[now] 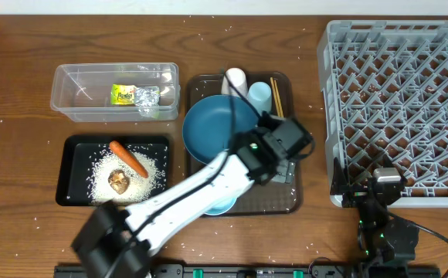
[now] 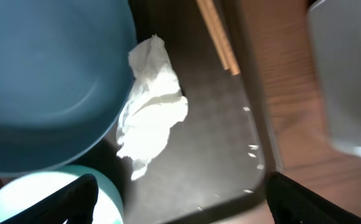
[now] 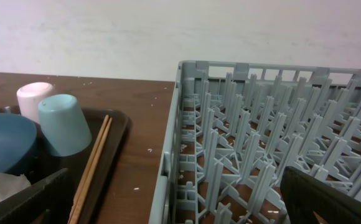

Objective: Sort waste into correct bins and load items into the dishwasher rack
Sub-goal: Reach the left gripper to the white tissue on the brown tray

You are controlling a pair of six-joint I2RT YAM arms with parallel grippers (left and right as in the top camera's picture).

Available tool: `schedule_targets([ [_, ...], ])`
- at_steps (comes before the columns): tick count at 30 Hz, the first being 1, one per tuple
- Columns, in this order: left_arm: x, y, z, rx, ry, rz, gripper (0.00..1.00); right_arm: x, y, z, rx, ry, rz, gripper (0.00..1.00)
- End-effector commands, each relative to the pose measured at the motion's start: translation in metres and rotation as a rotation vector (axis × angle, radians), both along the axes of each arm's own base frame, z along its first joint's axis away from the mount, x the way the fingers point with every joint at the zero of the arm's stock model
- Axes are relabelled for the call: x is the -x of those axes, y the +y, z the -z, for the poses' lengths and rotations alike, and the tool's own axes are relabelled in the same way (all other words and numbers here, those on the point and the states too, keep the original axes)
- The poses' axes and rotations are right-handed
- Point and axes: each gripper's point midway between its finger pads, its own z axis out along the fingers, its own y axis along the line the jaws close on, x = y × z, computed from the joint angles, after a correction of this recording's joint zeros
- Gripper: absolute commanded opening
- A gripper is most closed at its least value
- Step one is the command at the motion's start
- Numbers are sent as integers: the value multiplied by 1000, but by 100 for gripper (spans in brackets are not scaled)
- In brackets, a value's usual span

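The left gripper lowers onto the white tissue's bulging edge away from the dark-blue plate next, since that edge lies clear. Its open fingers go astride the edge, then close.
The crumpled white tissue lies on the brown tray beside the dark-blue plate. My left gripper is open and empty just above it, over the tray's right side. The pale bowl is by the left finger. The chopsticks, white cup and light-blue cup stand at the tray's back. The clear tub holds the wrapper and foil. The black tray holds the carrot, brown lump and rice. My right gripper is open and empty at the grey rack's front-left corner.
Rice grains are scattered on the wooden table and on the brown tray. My left arm crosses the brown tray's front and covers most of the bowl. The right arm base sits below the rack.
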Motion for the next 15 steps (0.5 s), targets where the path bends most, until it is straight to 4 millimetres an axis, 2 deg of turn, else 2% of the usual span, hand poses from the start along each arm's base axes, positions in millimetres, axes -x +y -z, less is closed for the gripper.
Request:
schedule_targets([
  [1, 0, -4, 22, -98, -27, 79, 85, 0, -2, 1, 1, 3, 7, 99],
  [5, 3, -17, 40, -126, -28, 146, 86, 0, -2, 1, 1, 3, 7, 99],
  [9, -5, -13, 53, -180, -54, 136, 85, 0, -2, 1, 1, 3, 7, 99],
  [15, -5, -13, 72, -249, -45, 245, 84, 0, -2, 1, 1, 3, 7, 99],
])
